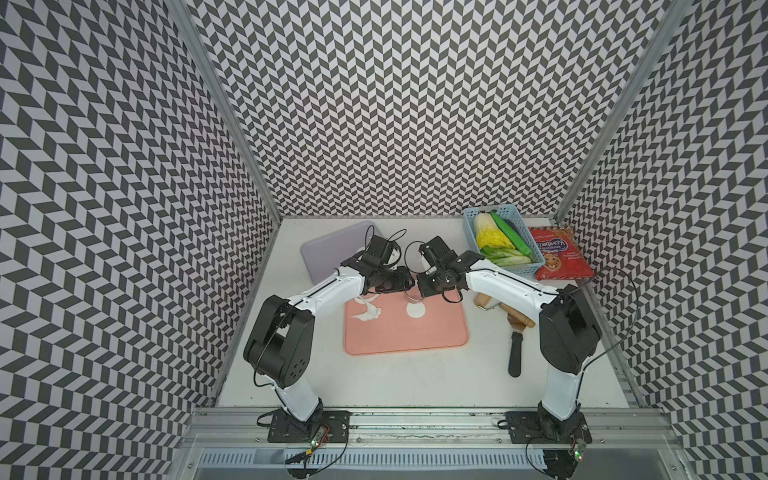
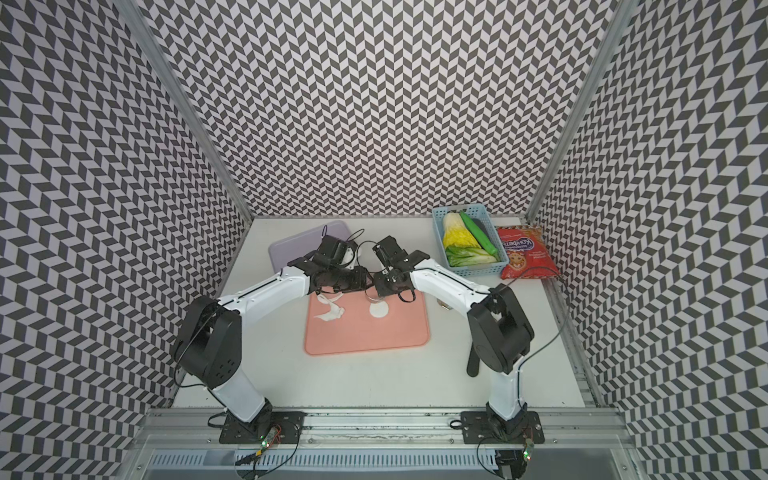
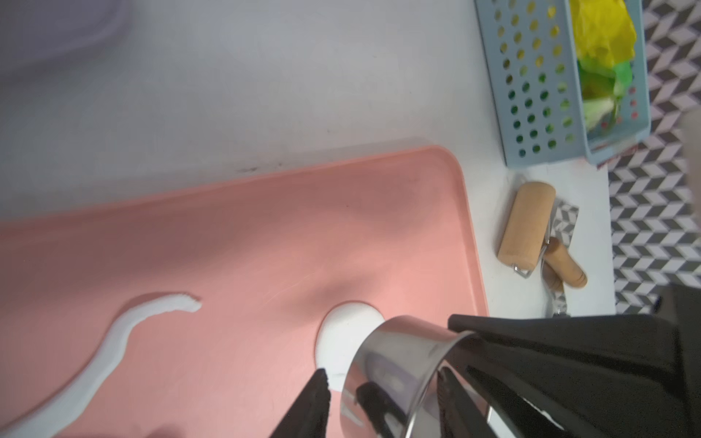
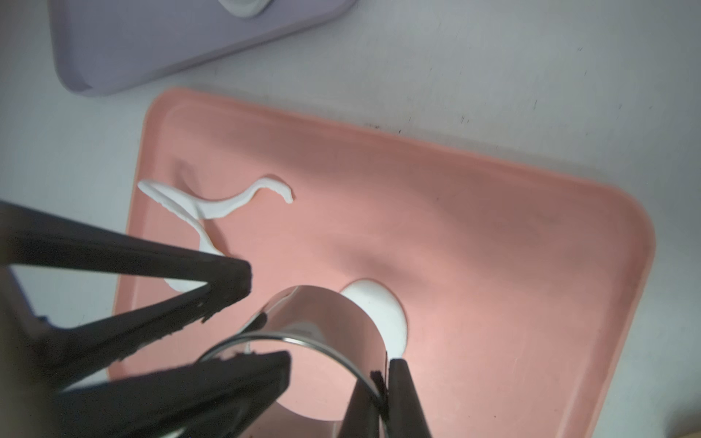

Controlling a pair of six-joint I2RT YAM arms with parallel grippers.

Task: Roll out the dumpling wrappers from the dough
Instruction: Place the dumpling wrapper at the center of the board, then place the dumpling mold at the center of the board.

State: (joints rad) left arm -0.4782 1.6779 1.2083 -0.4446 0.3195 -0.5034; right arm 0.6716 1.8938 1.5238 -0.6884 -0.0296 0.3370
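Observation:
The wrapper lies cut, so the robot's right gripper will next move outward past the mat's far edge and down, and let go of the ring on the bare tabletop by the basket (image 4: 566, 102).
One dumpling wrapper (image 1: 415, 310), a round white disc, lies on the pink mat (image 1: 415, 338), also seen in the right wrist view (image 4: 387, 309). Left of it lies a ragged strip of dough (image 1: 368, 313) (image 4: 212, 204). A steel ring cutter (image 4: 322, 314) hangs tilted just above the mat beside the wrapper. My right gripper (image 4: 383, 386) is shut on the ring's wall, one finger inside and one outside. My left gripper (image 3: 383, 379) is open and straddles the opposite wall. Its outer finger (image 3: 315, 402) stands a little off the steel.
A purple tray (image 1: 324, 253) sits behind the mat at the left, with a pale round piece (image 4: 242, 5) on it. To the right lie a wooden roller (image 1: 484, 300), a black-handled spatula (image 1: 515, 353), a blue basket (image 1: 528, 268) of vegetables and a red snack bag (image 1: 561, 253).

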